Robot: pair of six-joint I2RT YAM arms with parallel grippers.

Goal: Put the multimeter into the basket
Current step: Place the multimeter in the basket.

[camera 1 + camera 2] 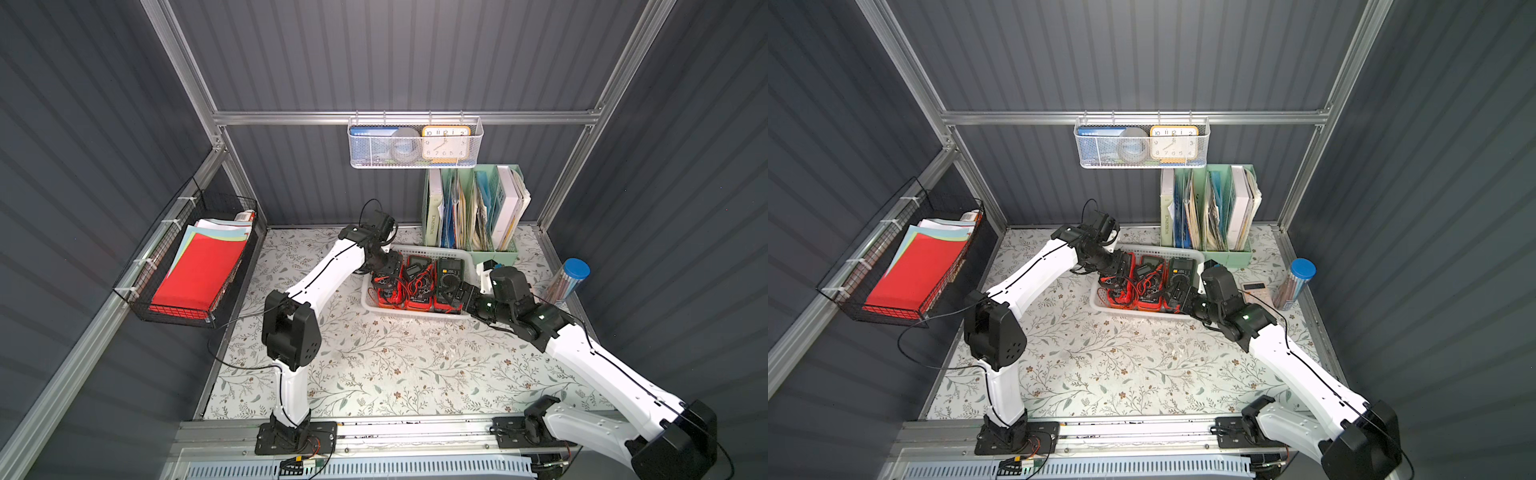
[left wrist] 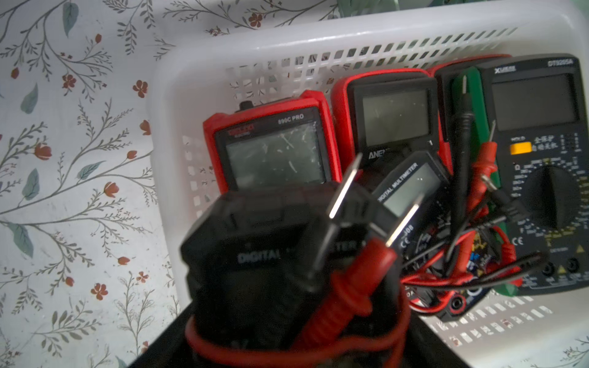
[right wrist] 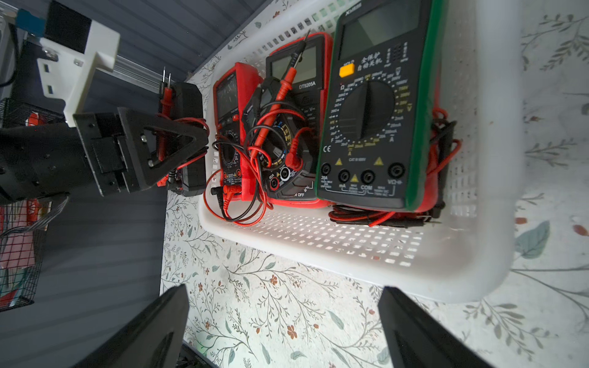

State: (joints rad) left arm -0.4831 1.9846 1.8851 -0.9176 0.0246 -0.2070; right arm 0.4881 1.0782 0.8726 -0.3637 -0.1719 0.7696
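Note:
Tangled leads crowd the middle of the basket. My left gripper should next go down toward the red multimeter at the basket's end (image 1: 390, 294) (image 2: 276, 153) and let go of the black one in red leads onto it.
The white perforated basket (image 1: 415, 314) (image 1: 1138, 314) stands at the back of the table. In it lie a red multimeter (image 2: 271, 149), a second red one (image 2: 395, 118) and a green-edged black one (image 3: 369, 105), amid tangled leads. My left gripper (image 1: 384, 280) (image 3: 191, 143) is shut on a black multimeter (image 2: 255, 255) (image 3: 189, 102) wrapped in red leads. It holds the multimeter at the basket's left end, by the red one; whether it rests on anything is hidden. My right gripper (image 3: 283, 296) (image 1: 451, 295) stands open and empty at the basket's front right.
A green file holder (image 1: 473, 208) stands right behind the basket. A blue-lidded pencil tube (image 1: 569, 278) and a calculator (image 1: 1256, 291) sit at the right. A black wire basket (image 1: 195, 266) with red paper hangs on the left wall, and a white mesh basket (image 1: 415, 143) on the back rail.

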